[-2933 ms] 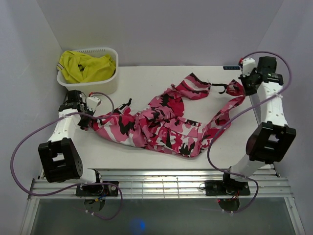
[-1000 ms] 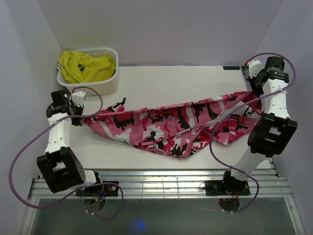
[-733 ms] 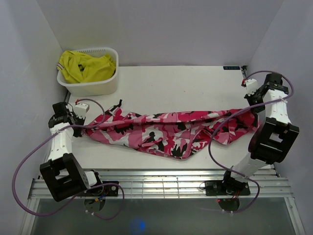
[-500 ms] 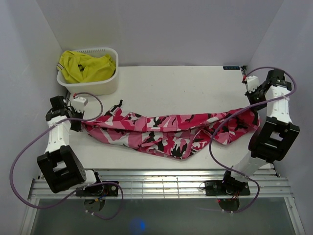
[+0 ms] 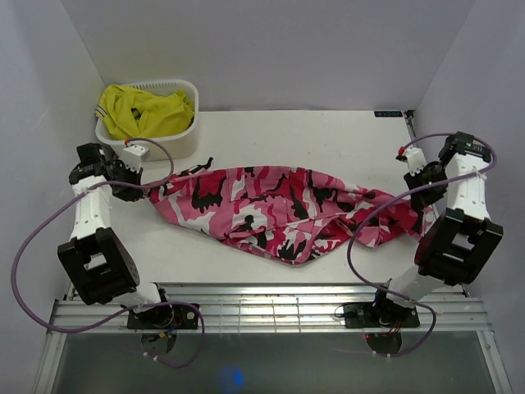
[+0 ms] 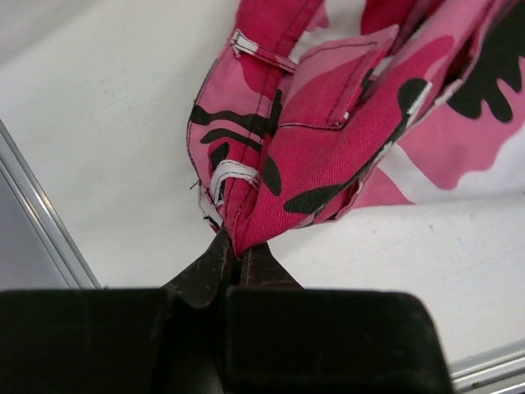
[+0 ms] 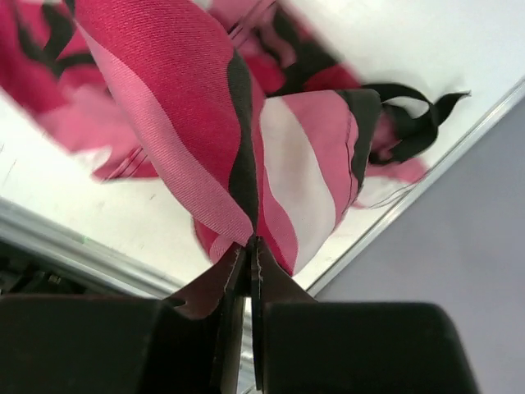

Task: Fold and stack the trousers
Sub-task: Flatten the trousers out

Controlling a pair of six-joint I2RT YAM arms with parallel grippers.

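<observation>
I need to raise my left gripper, then move it outward and partway down, still above the tabletop, beside the basket. I should let go of the end of the trousers there, as they sag in loose folds.
The pink, white, dark red and black camouflage trousers stretch across the table between both arms, sagging in loose folds toward the front. At the left edge, my left gripper is shut on one end of the trousers; its jaws pinch the bunched waistband at the tips. At the far right, my right gripper is shut on the other end of the trousers, with fabric clamped between its closed tips. A black drawstring hangs beside that end.
A white basket with a plain yellow garment stands at the back left, just behind the left arm. The table's right edge rail runs right beside the right gripper. Purple cables loop over the cloth.
Both grippers kept their hold and swung the trousers, first pulled taut into a narrow band; then the left moved back and the right toward the front, so the cloth now spreads wider and slacker over the table's middle.
</observation>
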